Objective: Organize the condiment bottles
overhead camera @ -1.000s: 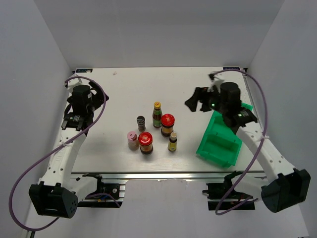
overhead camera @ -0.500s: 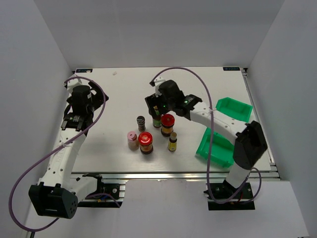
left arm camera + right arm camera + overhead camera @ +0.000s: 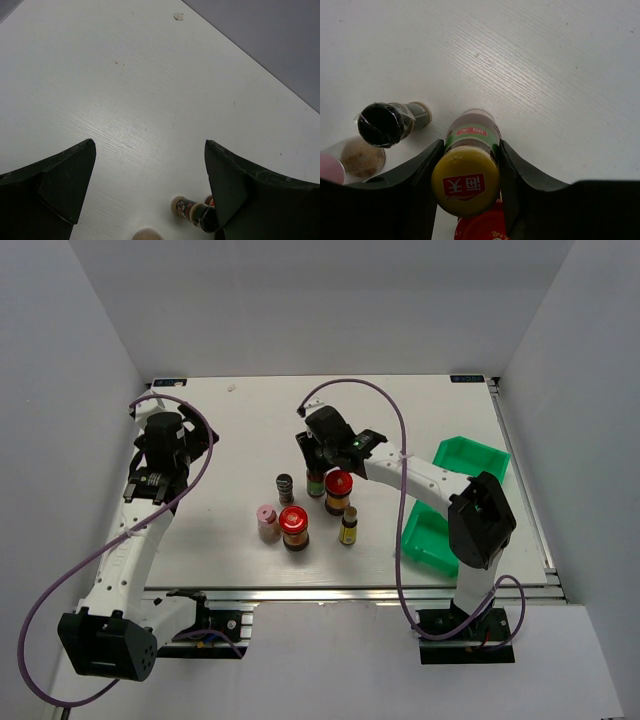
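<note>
The bin's far end [image 3: 473,454] lies to the right gripper's right in the top view, so the right gripper should rise, carry the green bottle down into it and release the bottle.
My right gripper [image 3: 467,165] is shut on the yellow-capped green bottle [image 3: 465,182], one finger against each side of its neck. The bottle stands on the table at the back of the cluster, mostly hidden under the gripper [image 3: 318,462] in the top view. Around it stand the grey ribbed shaker [image 3: 285,485], a red-lidded jar [image 3: 339,482], a second red-lidded jar [image 3: 294,521], the pink-capped jar [image 3: 266,516] and the tan-capped brown bottle [image 3: 349,525]. My left gripper [image 3: 150,170] is open and holds nothing, far left of the cluster [image 3: 163,440].
A green plastic bin [image 3: 470,455] lies at the right side of the table, partly behind my right arm. The shaker [image 3: 382,124] stands just left of the held bottle and a red lid [image 3: 480,227] sits right under it. The side walls are close.
My right arm swung from above the bin leftward to the cluster, came down over the green bottle and shut its jaws on it. The left arm has not moved.
</note>
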### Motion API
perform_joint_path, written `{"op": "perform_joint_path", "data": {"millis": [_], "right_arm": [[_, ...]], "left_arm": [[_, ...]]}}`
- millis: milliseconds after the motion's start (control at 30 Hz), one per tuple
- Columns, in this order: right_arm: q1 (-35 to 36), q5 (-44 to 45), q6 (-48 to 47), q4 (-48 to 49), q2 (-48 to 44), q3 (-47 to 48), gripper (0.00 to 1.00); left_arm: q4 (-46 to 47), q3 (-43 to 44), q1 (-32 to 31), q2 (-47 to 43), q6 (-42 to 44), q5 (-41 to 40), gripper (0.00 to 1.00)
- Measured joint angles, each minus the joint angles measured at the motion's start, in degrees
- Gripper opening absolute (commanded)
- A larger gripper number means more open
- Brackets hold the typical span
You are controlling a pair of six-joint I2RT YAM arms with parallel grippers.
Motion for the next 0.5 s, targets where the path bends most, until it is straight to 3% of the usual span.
{"op": "perform_joint_path", "data": {"millis": [133, 500], "right_arm": [[0.33, 1.29, 1.14, -0.13, 0.00, 0.00, 0.28], [-1.29, 5.42, 0.98, -5.11, -0.31, 7.17, 0.21]], "left_arm": [[0.00, 0.00, 0.00, -0.02, 0.00, -0.07, 0.98], [0.04, 0.00, 0.00, -0.15, 0.09, 0.46, 0.98]]}}
